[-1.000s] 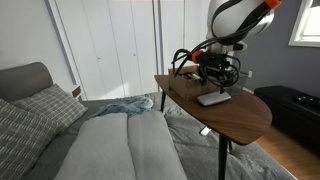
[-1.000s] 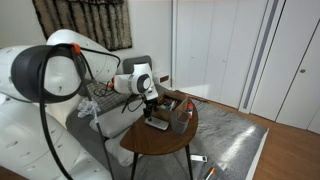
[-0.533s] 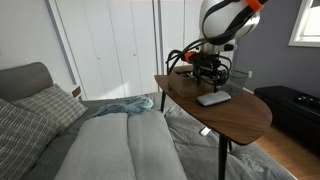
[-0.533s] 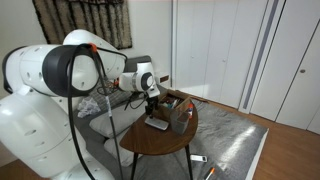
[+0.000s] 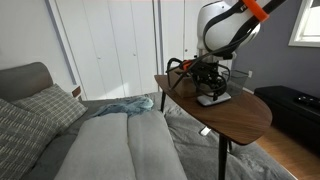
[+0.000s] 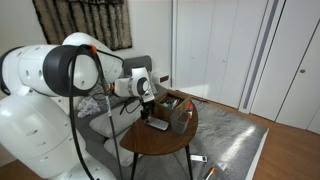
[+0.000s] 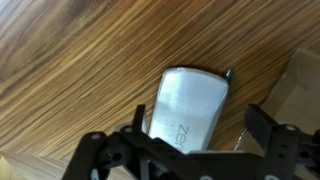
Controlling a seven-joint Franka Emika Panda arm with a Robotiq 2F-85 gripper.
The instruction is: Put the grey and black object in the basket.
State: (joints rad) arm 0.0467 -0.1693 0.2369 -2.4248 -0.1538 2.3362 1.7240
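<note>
The gripper lowers and shifts slightly sideways onto the flat light-grey rectangle [image 6: 157,124] [image 7: 188,108] and closes next, because its open fingers already hang on either side of the piece.
The grey and black object [image 7: 190,108] is a flat light-grey rectangle lying on the round wooden table [image 5: 240,118]. It also shows in both exterior views [image 5: 213,99] [image 6: 157,124]. My gripper [image 7: 200,125] is open and hangs right above it, with one finger on each side of the piece, not closed on it. In both exterior views the gripper [image 5: 211,88] [image 6: 148,112] is low over the object. A see-through grey basket [image 6: 182,119] stands on the table beside the object; in an exterior view it [image 5: 184,68] is partly hidden behind the gripper.
A brown box [image 7: 300,85] lies close to the object's right in the wrist view. A bed with grey bedding [image 5: 120,140] and pillows [image 5: 40,105] stands beside the table. White closet doors [image 5: 110,45] are behind. Small items lie on the floor [image 6: 200,160].
The arm has swung a little and the gripper has come down closer over the grey object. The object has not moved.
</note>
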